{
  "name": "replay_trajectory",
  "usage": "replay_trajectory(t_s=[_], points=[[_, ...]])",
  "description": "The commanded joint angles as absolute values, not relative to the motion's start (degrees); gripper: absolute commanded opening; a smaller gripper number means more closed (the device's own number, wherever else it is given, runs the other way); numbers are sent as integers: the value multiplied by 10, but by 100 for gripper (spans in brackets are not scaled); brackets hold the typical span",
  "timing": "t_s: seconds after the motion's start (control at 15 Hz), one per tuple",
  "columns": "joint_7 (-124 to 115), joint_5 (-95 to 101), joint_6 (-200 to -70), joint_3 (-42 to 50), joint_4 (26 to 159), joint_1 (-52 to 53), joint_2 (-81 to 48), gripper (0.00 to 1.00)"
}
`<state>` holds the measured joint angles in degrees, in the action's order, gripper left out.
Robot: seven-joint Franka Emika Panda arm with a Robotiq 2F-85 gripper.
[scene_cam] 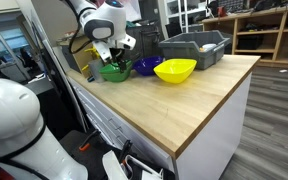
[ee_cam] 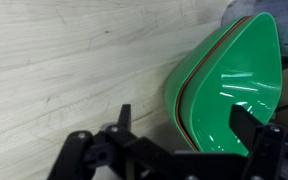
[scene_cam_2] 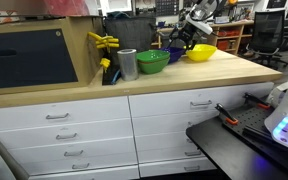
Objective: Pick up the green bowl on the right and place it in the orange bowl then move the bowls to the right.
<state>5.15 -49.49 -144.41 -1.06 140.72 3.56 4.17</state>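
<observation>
My gripper moves down onto the stack's near rim [ee_cam: 181, 114] below it next and closes, since its open fingers stand on either side of the stack's rim.
The green bowl [ee_cam: 229, 80] sits nested in the orange bowl [ee_cam: 180, 90], which shows only as a thin orange edge under the green rim. The stack stands on the wooden counter in both exterior views [scene_cam: 112, 72] [scene_cam_2: 152, 62]. My gripper [ee_cam: 187, 125] is open just above the stack's near rim, with one finger over the outside and one over the green bowl's inside. It also shows in both exterior views [scene_cam: 111, 55] [scene_cam_2: 174, 45]. It holds nothing.
A dark-blue bowl [scene_cam: 146, 66] and a yellow bowl [scene_cam: 175, 70] stand beside the stack, and a grey bin [scene_cam: 194, 48] is behind them. A metal cup [scene_cam_2: 127, 64] and yellow clamps [scene_cam_2: 104, 42] stand on the stack's other side. The counter edge [scene_cam: 219, 115] is near.
</observation>
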Motion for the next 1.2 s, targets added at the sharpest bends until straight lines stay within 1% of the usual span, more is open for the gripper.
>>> replay_trajectory(t_s=[0.0,0.6,0.67,0.73,0.87,0.93,1.07,1.13], points=[[72,-522,-1453,-16,1412,38,29,100],[138,-605,-1492,-42,1384,46,-33,100],[142,-610,-1502,-46,1380,47,-40,90],[152,-614,-1510,-49,1377,47,-45,74],[170,-613,-1523,-52,1373,46,-54,58],[182,-614,-1530,-53,1371,46,-57,49],[204,-615,-1536,-53,1370,44,-61,35],[212,-615,-1536,-53,1370,43,-60,27]])
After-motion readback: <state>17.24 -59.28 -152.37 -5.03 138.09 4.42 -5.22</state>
